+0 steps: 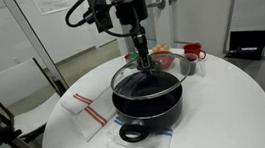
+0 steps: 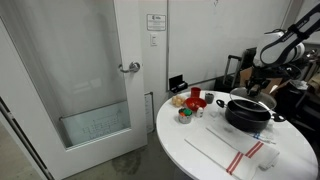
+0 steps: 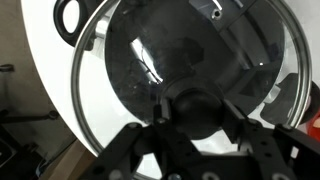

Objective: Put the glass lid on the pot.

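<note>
The gripper will next lower the glass lid (image 1: 133, 79) onto the pot's opening (image 1: 148, 102) and let go of the lid's dark knob, because the lid's rim is still above the pot.
The black pot (image 1: 148, 104) stands in the middle of the round white table (image 1: 233, 113); it also shows in an exterior view (image 2: 250, 115). The glass lid (image 1: 133, 79) sits over the pot's mouth, slightly tilted. In the wrist view the glass lid (image 3: 130, 60) fills the picture, its metal rim at the left, with the pot's dark inside showing through it. My gripper (image 3: 195, 125) is shut on the lid's dark knob (image 3: 195, 105), one finger on each side. My gripper (image 1: 142, 55) stands straight above the pot. The pot's loop handle (image 3: 68, 15) shows at top left.
A white cloth with red stripes (image 1: 85, 112) lies beside the pot, also in an exterior view (image 2: 232, 155). A red vessel (image 1: 192, 52), small cups and food items (image 2: 190, 103) stand at the table's far side. A glass door (image 2: 95, 80) and chairs are nearby.
</note>
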